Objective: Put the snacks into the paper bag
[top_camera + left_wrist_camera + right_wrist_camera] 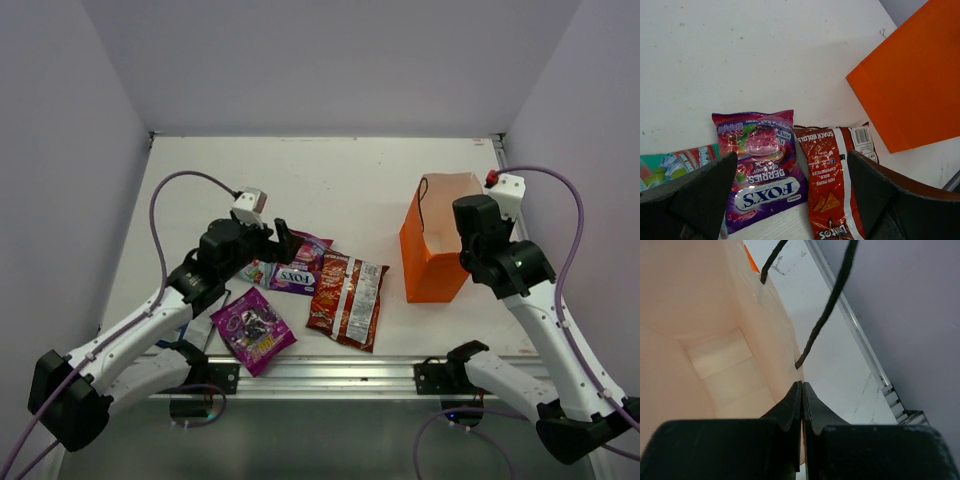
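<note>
I will move my left gripper down and to the right in the top view onto the chip bag's side by the FOX'S packet (303, 268), because its open fingers are above that packet.
The orange paper bag (432, 262) stands upright at the right, its mouth open. My right gripper (468, 228) is shut on the rim of its right wall; the right wrist view shows the jaws (802, 390) pinched on that edge, the pale inside (705, 340) and a dark cord handle (827, 310). My left gripper (284, 240) is open and empty above the magenta FOX'S packet (303, 268) (762, 165). Beside it lie the teal-pink packet (257, 271) (675, 162), the red-and-silver chip bag (348, 297) (832, 175) and the purple grape packet (253, 328). The blue-and-white packet (188, 330) is mostly hidden under my left arm.
White walls close in the table on the left, back and right. A metal rail (330, 372) runs along the near edge. The orange bag's outer wall (912, 80) shows at the right of the left wrist view.
</note>
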`<state>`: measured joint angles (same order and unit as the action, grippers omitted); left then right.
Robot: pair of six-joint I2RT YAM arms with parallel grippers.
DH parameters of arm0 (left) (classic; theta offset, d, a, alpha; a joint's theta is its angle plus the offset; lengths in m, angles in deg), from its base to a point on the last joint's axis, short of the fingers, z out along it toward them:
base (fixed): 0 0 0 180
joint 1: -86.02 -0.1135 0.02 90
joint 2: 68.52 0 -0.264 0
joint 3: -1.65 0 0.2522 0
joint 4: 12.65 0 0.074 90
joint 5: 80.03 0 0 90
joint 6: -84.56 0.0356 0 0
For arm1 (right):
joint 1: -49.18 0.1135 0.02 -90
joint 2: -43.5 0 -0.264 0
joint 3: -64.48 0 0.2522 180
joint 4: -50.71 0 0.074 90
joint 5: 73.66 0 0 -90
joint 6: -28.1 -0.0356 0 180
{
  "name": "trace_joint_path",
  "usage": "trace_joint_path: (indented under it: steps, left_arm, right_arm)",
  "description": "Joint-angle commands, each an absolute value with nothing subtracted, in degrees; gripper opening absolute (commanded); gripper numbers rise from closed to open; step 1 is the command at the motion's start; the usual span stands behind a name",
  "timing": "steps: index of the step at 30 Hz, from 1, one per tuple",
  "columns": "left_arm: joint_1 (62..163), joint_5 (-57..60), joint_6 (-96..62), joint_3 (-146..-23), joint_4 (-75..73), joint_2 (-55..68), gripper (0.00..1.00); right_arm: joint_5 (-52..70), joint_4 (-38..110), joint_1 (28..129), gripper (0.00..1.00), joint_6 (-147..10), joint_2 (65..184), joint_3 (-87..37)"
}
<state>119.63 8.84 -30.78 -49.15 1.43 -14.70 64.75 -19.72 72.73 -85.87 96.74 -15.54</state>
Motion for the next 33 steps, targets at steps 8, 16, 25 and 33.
trace_joint_path:
  steps: [8, 16, 25, 33]
  left_arm:
    - [136.6, 24.6, -29.2, -54.7, -3.8, -2.2, 0.91]
    - [137.7, 19.7, -32.4, -47.7, -14.3, 5.0, 0.90]
    - [138.9, 17.5, -33.7, -45.8, -22.3, 14.2, 0.85]
    - [139.3, 16.2, -34.5, -45.2, -25.9, 17.1, 0.76]
  right_arm:
    - [62.2, -16.1, 72.5, 0.00, -84.3, 94.1, -14.8]
    - [60.6, -15.5, 72.5, 0.00, -83.9, 93.4, -14.6]
    - [60.1, -15.1, 72.5, 0.00, -83.4, 92.8, -14.4]
    - [59.8, -14.9, 72.5, 0.00, -83.3, 93.1, -14.2]
